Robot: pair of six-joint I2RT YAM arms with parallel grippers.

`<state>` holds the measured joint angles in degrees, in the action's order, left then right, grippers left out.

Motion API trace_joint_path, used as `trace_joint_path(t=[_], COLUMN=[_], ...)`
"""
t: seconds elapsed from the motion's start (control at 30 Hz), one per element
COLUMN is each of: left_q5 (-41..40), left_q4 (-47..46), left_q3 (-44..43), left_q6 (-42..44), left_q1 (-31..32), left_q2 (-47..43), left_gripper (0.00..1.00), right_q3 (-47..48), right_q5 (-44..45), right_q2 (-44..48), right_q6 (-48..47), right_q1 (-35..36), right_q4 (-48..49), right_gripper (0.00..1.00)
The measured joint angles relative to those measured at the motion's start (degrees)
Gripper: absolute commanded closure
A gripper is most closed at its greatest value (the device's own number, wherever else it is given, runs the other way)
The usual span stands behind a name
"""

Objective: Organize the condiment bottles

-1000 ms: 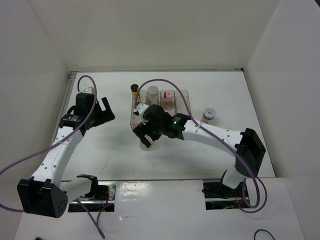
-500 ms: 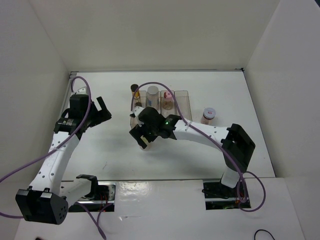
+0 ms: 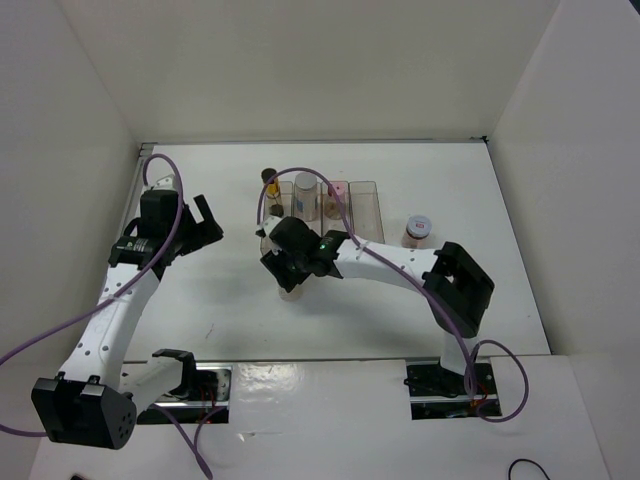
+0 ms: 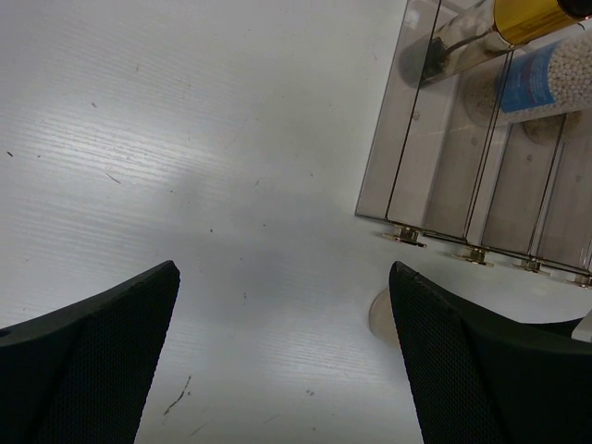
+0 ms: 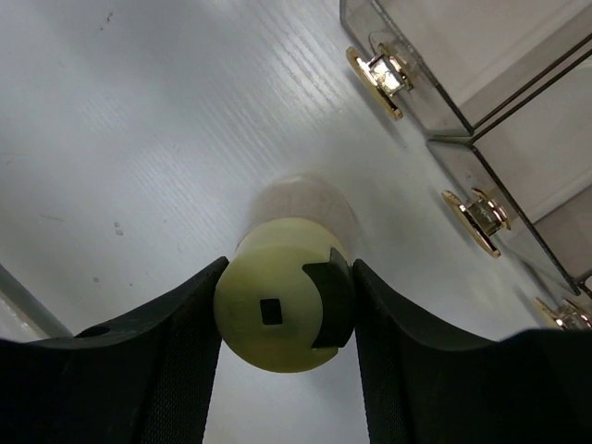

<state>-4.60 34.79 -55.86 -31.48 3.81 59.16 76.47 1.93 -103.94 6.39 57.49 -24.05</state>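
The right gripper will next rise over the bins' front edge, go outward and lower into the near part of the pink-lidded bottle's bin (image 3: pixel 336 226) to release, as there's room.
My right gripper (image 3: pixel 290 277) is shut on the beige yellow-lidded bottle (image 3: pixel 293 291), which stands on the table just in front of the bins. In the right wrist view both pads press the sides of the yellow lid (image 5: pixel 277 310) of my right gripper's (image 5: pixel 289 270) catch. The dark bottle with a gold band (image 3: pixel 269 180), the white grey-lidded bottle (image 3: pixel 305 188) and the pink-lidded bottle (image 3: pixel 338 196) stand in the clear bins (image 3: pixel 365 205). A reddish-brown jar (image 3: pixel 417 230) stands apart at the right. My left gripper (image 3: pixel 196 226) hangs open and holds nothing, left of the bins.
The left wrist view shows the left gripper (image 4: pixel 287 361) over bare table, the bins' (image 4: pixel 435 176) front edge with gold clasps, and the gold-banded bottle (image 4: pixel 527 18). White walls enclose the table on three sides. Purple cables loop over both arms.
The right gripper has closed on the yellow-lidded bottle and the right arm has shifted a little left. The left arm drew back slightly, then stayed still.
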Motion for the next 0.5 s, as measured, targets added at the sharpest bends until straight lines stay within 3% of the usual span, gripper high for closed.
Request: trace_joint_path(t=[0.03,0.07,0.17,0.37,0.5], left_q5=[0.0,0.0,0.0,0.0,0.0], left_q4=[0.0,0.0,0.0,0.0,0.0], left_q3=[0.0,0.0,0.0,0.0,0.0], left_q6=[0.0,0.0,0.0,0.0,0.1], left_q1=[0.0,0.0,0.0,0.0,0.0], left_q2=[0.0,0.0,0.0,0.0,0.0], left_gripper=[0.00,0.00,0.00,0.00,0.00], right_q3=[0.0,0.3,0.9,3.6,5.6], right_q5=[0.3,0.5,0.7,1.0,1.6], right_q2=[0.0,0.0,-0.1,-0.1,2.4], right_q6=[0.1,0.0,0.2,0.2,0.3], right_q1=[0.0,0.0,0.0,0.0,-0.2], right_q4=[0.0,0.0,-0.2,-4.3,-7.4], right_gripper=[0.52,0.66,0.86,1.00,1.00])
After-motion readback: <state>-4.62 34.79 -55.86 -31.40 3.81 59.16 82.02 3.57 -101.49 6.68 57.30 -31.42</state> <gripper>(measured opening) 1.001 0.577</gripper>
